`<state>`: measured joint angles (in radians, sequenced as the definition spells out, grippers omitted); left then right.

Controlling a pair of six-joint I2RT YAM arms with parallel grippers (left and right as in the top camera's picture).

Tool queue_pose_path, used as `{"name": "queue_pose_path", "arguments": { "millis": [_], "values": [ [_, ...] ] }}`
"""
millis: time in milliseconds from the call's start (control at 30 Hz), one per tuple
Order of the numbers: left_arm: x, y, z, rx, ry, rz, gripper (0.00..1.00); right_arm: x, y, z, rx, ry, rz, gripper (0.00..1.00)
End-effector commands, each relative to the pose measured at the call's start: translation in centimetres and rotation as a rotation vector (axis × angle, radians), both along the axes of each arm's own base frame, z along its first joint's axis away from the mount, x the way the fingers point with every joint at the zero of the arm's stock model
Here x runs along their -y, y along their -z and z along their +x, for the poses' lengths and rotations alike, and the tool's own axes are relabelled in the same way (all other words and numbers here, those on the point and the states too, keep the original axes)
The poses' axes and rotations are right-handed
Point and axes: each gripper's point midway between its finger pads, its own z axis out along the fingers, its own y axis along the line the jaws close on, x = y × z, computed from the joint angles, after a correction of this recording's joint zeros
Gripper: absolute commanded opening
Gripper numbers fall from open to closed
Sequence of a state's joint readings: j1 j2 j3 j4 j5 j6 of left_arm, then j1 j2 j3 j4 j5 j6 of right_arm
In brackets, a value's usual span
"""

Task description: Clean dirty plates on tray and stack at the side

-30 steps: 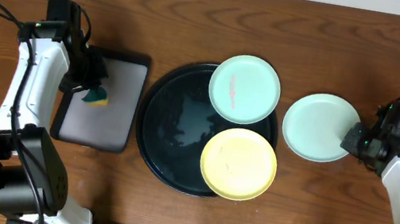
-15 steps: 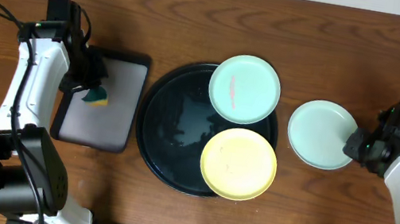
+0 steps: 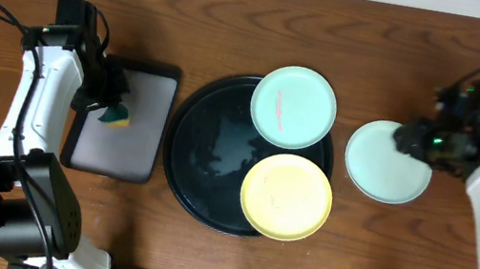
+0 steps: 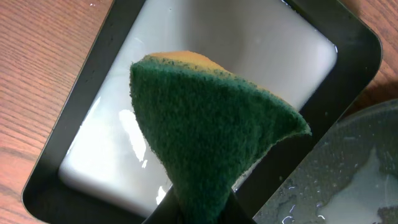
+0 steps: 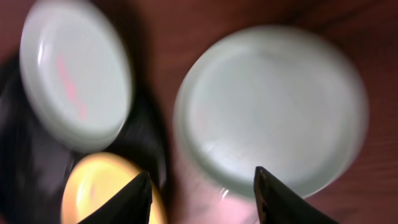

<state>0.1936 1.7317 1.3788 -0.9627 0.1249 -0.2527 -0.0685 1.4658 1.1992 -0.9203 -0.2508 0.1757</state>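
My right gripper moves back and down next, past the free mint plate, onto the yellow plate's rim facing it, since that rim overhangs the round tray (image 3: 209, 149).
The round black tray (image 3: 209, 149) holds a mint plate with a pink streak (image 3: 293, 106) at its upper right and a yellow plate (image 3: 286, 197) at its lower right. A second mint plate (image 3: 387, 168) lies flat on the wood to the right of the tray. My right gripper (image 3: 410, 138) hovers over that plate's far edge, open and empty. In the blurred right wrist view, the right gripper (image 5: 202, 177) stands apart above the free plate (image 5: 273, 106), with the streaked plate (image 5: 74, 74) and yellow plate (image 5: 102, 190) at left. My left gripper (image 3: 108, 99) is shut on a green-and-yellow sponge (image 4: 211, 137).
A rectangular black tray with a grey inside (image 3: 145, 134) sits left of the round tray, under the sponge; its wet floor (image 4: 124, 124) shows in the left wrist view. Bare wood lies in front of the free mint plate and between the two trays.
My right gripper has opened, let go of the mint plate and risen toward the table's back. The plate shifted slightly right and now lies still. The left arm has not moved.
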Motion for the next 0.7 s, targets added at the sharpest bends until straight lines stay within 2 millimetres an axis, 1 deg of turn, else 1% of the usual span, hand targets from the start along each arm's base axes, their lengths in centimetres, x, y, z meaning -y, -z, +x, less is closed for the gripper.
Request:
{"name": "queue_pose_path", "arguments": {
  "millis": [0, 67, 167, 200, 367, 433, 533, 600, 667],
  "values": [
    [-0.1, -0.1, -0.1, 0.001, 0.018, 0.006, 0.08, -4.0, 0.5, -2.2, -0.089, -0.117, 0.044, 0.52],
    [-0.1, -0.1, -0.1, 0.002, 0.018, 0.007, 0.08, -5.4, 1.5, -4.2, -0.175, -0.163, 0.042, 0.52],
    [-0.1, -0.1, -0.1, 0.003, 0.018, 0.007, 0.08, -6.6, 2.9, -6.1, -0.264, -0.213, 0.031, 0.52],
    [-0.1, -0.1, -0.1, 0.003, 0.018, 0.007, 0.08, -7.3, 4.2, -6.9, -0.305, -0.246, 0.023, 0.52],
    [-0.1, -0.1, -0.1, 0.002, 0.018, 0.006, 0.08, -8.0, 7.5, -7.9, -0.381, -0.308, 0.006, 0.49],
    [-0.1, -0.1, -0.1, 0.002, 0.018, 0.006, 0.08, -8.0, 8.6, -8.0, -0.4, -0.335, 0.002, 0.47],
    [-0.1, -0.1, -0.1, 0.002, 0.018, 0.006, 0.08, -8.4, 10.0, -7.8, -0.428, -0.35, 0.015, 0.44],
    [-0.1, -0.1, -0.1, 0.001, 0.018, 0.006, 0.08, -9.0, 11.0, -7.9, -0.456, -0.364, 0.028, 0.42],
    [-0.1, -0.1, -0.1, 0.001, 0.018, 0.006, 0.08, -9.4, 11.5, -8.1, -0.468, -0.387, 0.034, 0.42]
  ]
}}
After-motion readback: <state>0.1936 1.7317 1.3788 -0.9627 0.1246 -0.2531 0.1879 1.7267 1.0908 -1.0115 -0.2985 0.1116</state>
